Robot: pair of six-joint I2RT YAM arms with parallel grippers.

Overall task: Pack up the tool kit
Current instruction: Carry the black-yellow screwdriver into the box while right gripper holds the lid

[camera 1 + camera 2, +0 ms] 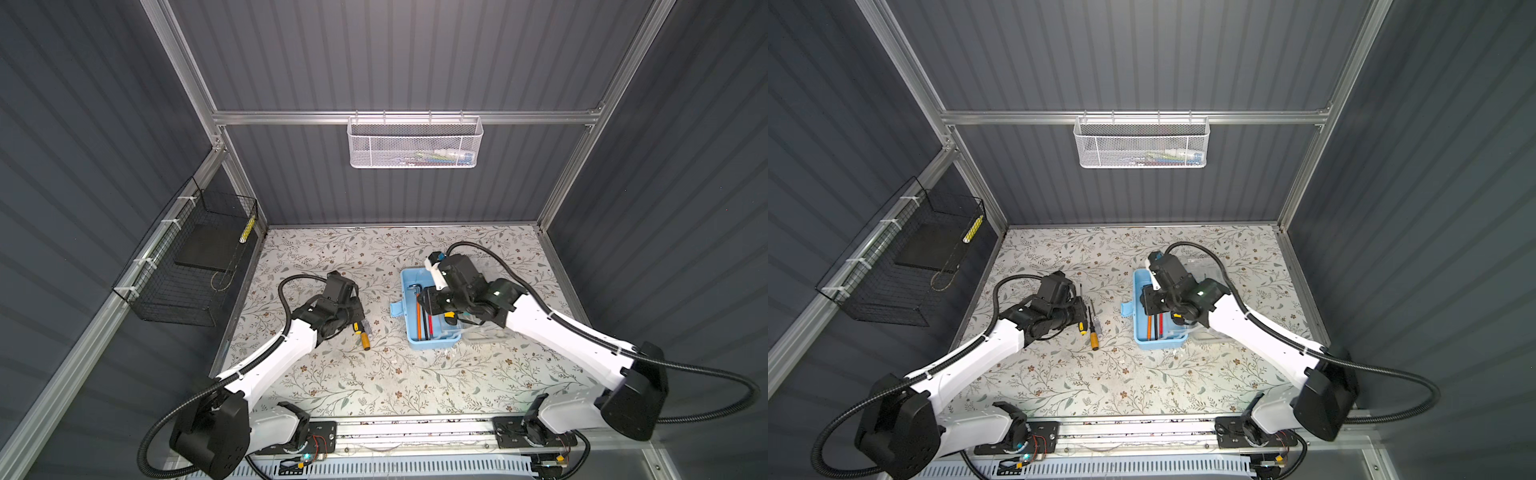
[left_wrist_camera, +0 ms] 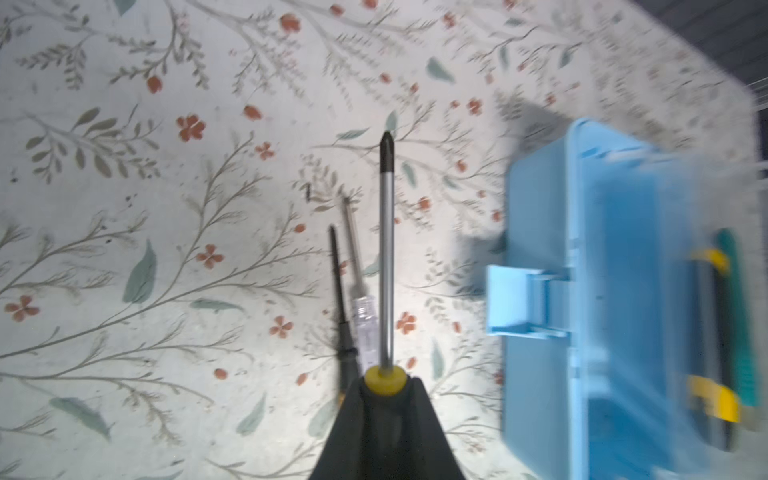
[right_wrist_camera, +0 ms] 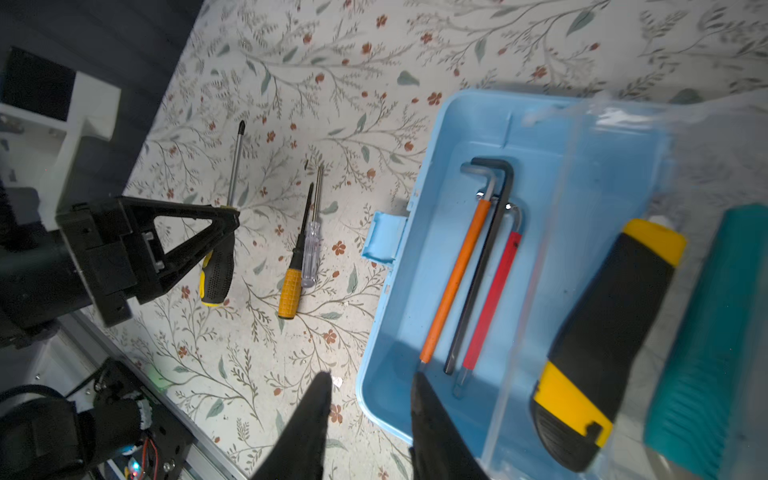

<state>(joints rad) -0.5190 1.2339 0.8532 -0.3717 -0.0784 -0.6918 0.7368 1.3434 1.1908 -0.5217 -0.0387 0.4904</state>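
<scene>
The left gripper rises over the box (image 1: 1158, 344) next, then lowers into the clear tray past the teal item to release, as the knife takes the nearer part.
The light-blue tool kit box (image 1: 432, 344) (image 1: 1158, 344) stands open right of centre, its latch tab (image 3: 384, 241) facing the left arm. Hex keys (image 3: 482, 266) lie on its floor, and a yellow-black utility knife (image 3: 602, 340) lies in the clear tray. My left gripper (image 2: 384, 386) (image 1: 353, 318) is shut on the large yellow-black screwdriver (image 2: 386, 249) (image 3: 216, 270), low over the table, left of the box. My right gripper (image 3: 370, 395) (image 1: 424, 299) is open above the box's left edge, with both fingers clear of the rim.
Two small screwdrivers lie side by side on the floral table, one orange-handled (image 3: 289, 291) (image 1: 365, 338) and one clear-handled (image 3: 311, 253). A teal ribbed item (image 3: 706, 340) lies beside the knife. A white mesh basket (image 1: 415, 143) hangs on the back wall, a black wire basket (image 1: 187, 266) on the left wall.
</scene>
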